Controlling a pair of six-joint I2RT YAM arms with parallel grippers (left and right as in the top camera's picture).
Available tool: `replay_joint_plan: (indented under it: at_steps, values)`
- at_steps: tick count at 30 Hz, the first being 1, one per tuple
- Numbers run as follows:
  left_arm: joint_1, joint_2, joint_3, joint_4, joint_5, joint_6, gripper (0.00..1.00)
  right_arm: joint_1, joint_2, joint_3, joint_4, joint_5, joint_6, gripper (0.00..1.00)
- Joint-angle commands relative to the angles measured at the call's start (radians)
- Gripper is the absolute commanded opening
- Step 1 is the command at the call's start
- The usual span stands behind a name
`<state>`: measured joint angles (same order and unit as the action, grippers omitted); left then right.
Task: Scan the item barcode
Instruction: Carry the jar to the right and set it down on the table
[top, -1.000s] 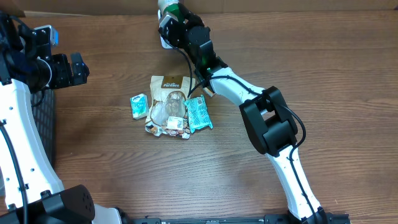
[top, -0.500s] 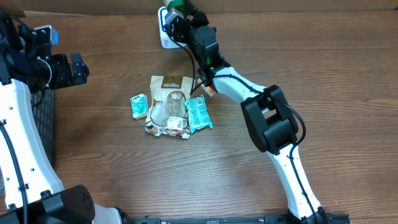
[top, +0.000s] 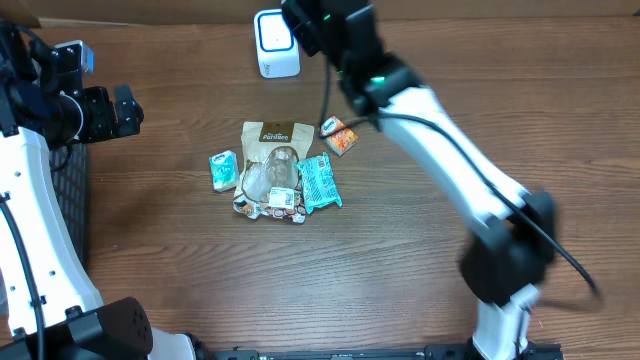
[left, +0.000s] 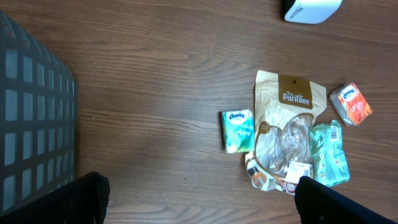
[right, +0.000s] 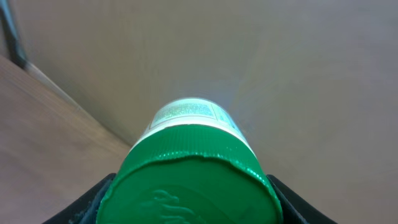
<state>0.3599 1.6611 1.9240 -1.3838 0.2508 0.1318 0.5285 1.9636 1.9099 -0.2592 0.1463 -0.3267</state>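
Observation:
Next, my right gripper moves back and to the right in the overhead view, then down, and releases the bottle on open wood clear of the pile.
In the right wrist view, a bottle with a green ribbed cap (right: 189, 186) and a white label fills the frame. My right gripper (right: 189, 202) is shut on it, with a dark finger on each side of the cap. In the overhead view the right gripper (top: 308, 18) is raised at the table's back edge, just right of the white scanner box (top: 276, 42); the bottle is hidden there. My left gripper (top: 122, 110) hangs open at the far left, holding nothing. Its fingers (left: 87, 198) frame bare wood.
A pile lies mid-table: a brown Pantree bag (top: 272, 150), a small Kleenex pack (top: 222, 170), a teal packet (top: 320, 182) and an orange packet (top: 339, 137). A dark mesh basket (left: 31, 118) stands at the left edge.
My right arm has lifted and swung to the right with the bottle, uncovering the scanner box it was over. The left arm has not moved.

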Motion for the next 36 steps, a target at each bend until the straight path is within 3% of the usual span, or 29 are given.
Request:
replay_joint_plan:
  at_steps: [1,9,13,21,36]
  values:
    - [-0.007,0.003,0.008,0.000,0.005,0.018,1.00,-0.019,-0.164,0.028,-0.163,0.010,0.220,0.47]
    - [-0.007,0.003,0.008,0.000,0.005,0.018,1.00,-0.203,-0.282,0.027,-0.869,0.009,0.576,0.46]
    - [-0.007,0.003,0.008,0.000,0.005,0.018,0.99,-0.276,-0.241,0.017,-1.023,0.009,0.645,0.46]
    - [-0.007,0.003,0.008,0.000,0.005,0.018,1.00,-0.345,-0.167,-0.108,-1.077,0.009,0.672,0.46]
    - [-0.007,0.003,0.008,0.000,0.005,0.018,0.99,-0.441,-0.154,-0.365,-0.924,-0.104,0.671,0.46]
